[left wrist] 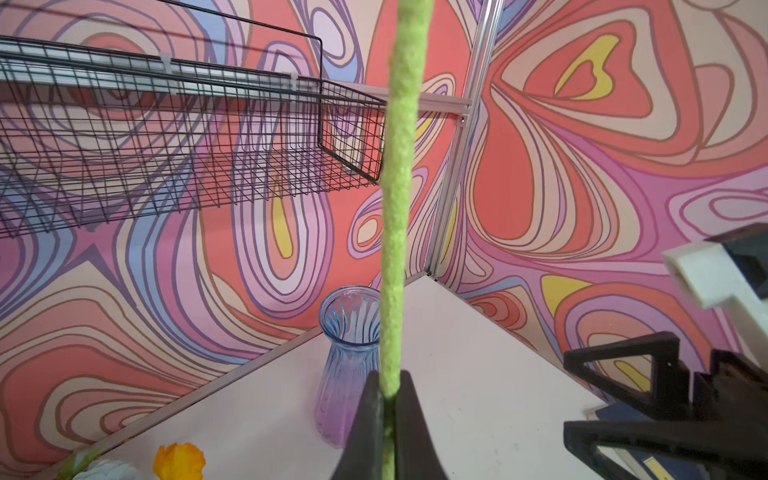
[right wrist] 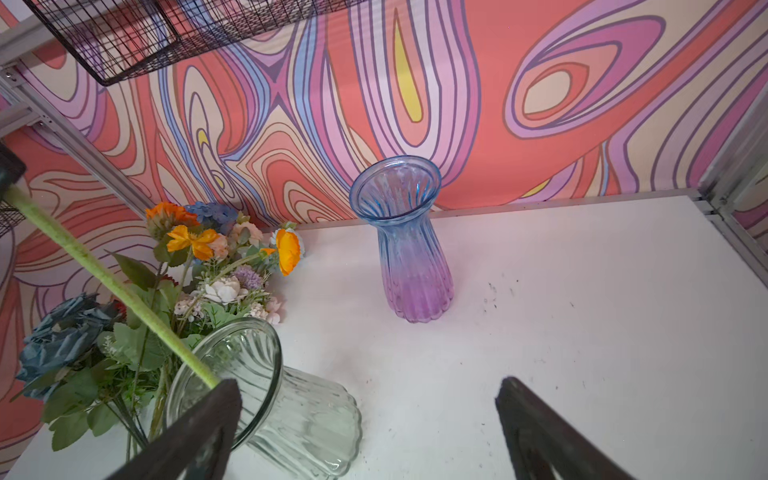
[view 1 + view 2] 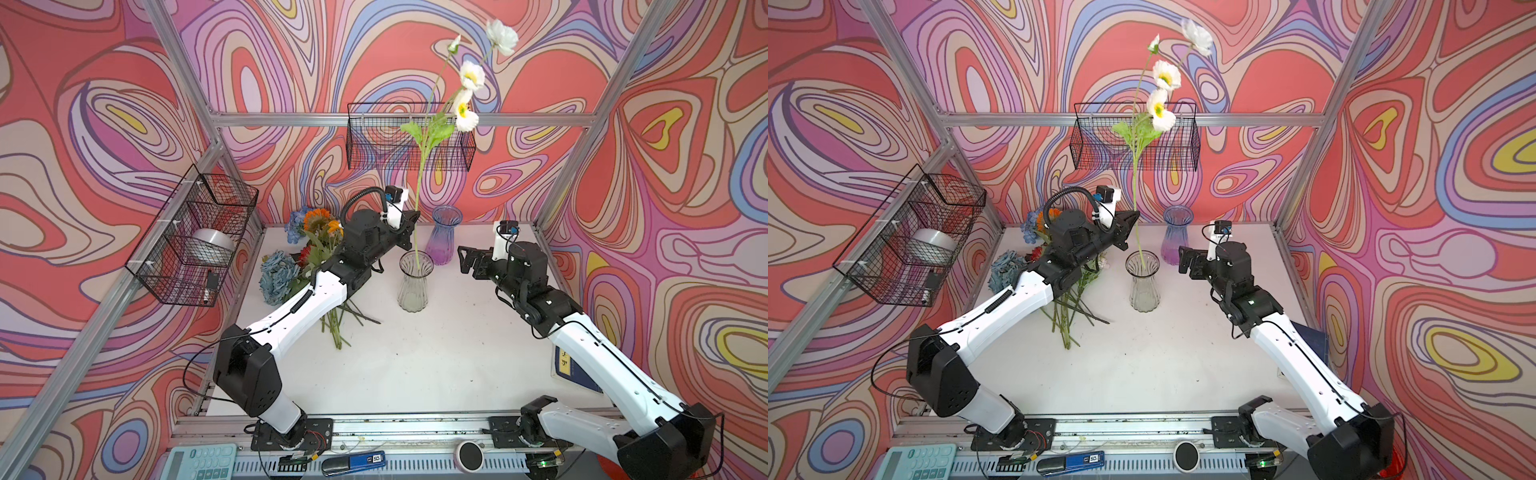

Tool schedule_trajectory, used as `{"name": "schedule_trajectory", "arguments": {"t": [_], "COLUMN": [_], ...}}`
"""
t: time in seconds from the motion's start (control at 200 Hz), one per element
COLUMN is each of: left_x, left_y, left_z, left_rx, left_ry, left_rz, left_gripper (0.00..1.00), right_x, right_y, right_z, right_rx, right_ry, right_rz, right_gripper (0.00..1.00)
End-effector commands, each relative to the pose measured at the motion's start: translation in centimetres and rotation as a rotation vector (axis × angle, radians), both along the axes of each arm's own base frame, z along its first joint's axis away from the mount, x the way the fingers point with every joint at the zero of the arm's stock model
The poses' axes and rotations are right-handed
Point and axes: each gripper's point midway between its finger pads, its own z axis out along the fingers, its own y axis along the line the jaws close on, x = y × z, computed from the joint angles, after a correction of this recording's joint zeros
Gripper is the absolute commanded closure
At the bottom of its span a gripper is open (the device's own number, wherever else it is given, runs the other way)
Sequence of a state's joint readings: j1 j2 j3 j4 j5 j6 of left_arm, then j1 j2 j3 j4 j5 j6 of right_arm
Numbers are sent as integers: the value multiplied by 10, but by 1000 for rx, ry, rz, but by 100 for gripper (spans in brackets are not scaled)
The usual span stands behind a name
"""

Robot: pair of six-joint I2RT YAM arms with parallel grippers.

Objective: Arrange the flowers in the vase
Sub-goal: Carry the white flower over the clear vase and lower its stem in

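My left gripper lowers toward the clear vase's opening (image 3: 415,264) below it next and releases the flower's stem, because only the stem's lower end is past the clear vase's rim.
My left gripper (image 3: 412,230) (image 3: 1130,228) (image 1: 388,378) is shut on the green stem (image 1: 399,166) of a tall white-headed flower (image 3: 471,75) (image 3: 1165,75). The stem stands nearly upright, and its lower end is inside the clear glass vase (image 3: 413,286) (image 3: 1144,286) (image 2: 257,395). A blue-to-purple vase (image 3: 444,239) (image 3: 1177,237) (image 2: 409,245) stands empty behind it. The other flowers (image 3: 307,257) (image 3: 1034,257) (image 2: 199,270) lie in a pile at the back left, partly under my left arm. My right gripper (image 3: 467,262) (image 3: 1187,262) (image 2: 370,386) hovers open, just right of the clear vase and holding nothing.
A black wire basket (image 3: 411,141) hangs on the back wall, close behind the flower's leaves. Another wire basket (image 3: 195,237) on the left wall holds a white bowl. A blue book (image 3: 575,365) lies under my right arm. A calculator (image 3: 199,461) sits at the front edge.
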State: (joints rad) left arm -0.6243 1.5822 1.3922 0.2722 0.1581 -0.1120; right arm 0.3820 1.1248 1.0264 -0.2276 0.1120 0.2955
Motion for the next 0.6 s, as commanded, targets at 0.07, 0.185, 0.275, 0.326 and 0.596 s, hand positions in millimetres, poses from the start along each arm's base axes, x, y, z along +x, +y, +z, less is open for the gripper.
{"name": "schedule_trajectory", "arguments": {"t": [0.07, 0.185, 0.275, 0.326, 0.596], "left_x": [4, 1, -5, -8, -21], "left_y": [-12, -21, -29, -34, -43], "left_z": [-34, -65, -88, -101, -153], "left_rx": [99, 168, 218, 248, 376], "left_ry": [-50, -36, -21, -17, 36], "left_rz": [53, 64, 61, 55, 68], "left_gripper": [100, 100, 100, 100, 100], "right_x": [1, 1, 0, -1, -5], "right_y": [-4, -4, -5, -6, -8], "right_z": [-8, -12, -16, -19, -22], "right_rx": [-50, -54, -56, -54, -68], "right_ry": [10, 22, 26, 28, 9], "right_rz": [-15, -16, -18, -21, -17], "right_gripper": [2, 2, 2, 2, 1]}}
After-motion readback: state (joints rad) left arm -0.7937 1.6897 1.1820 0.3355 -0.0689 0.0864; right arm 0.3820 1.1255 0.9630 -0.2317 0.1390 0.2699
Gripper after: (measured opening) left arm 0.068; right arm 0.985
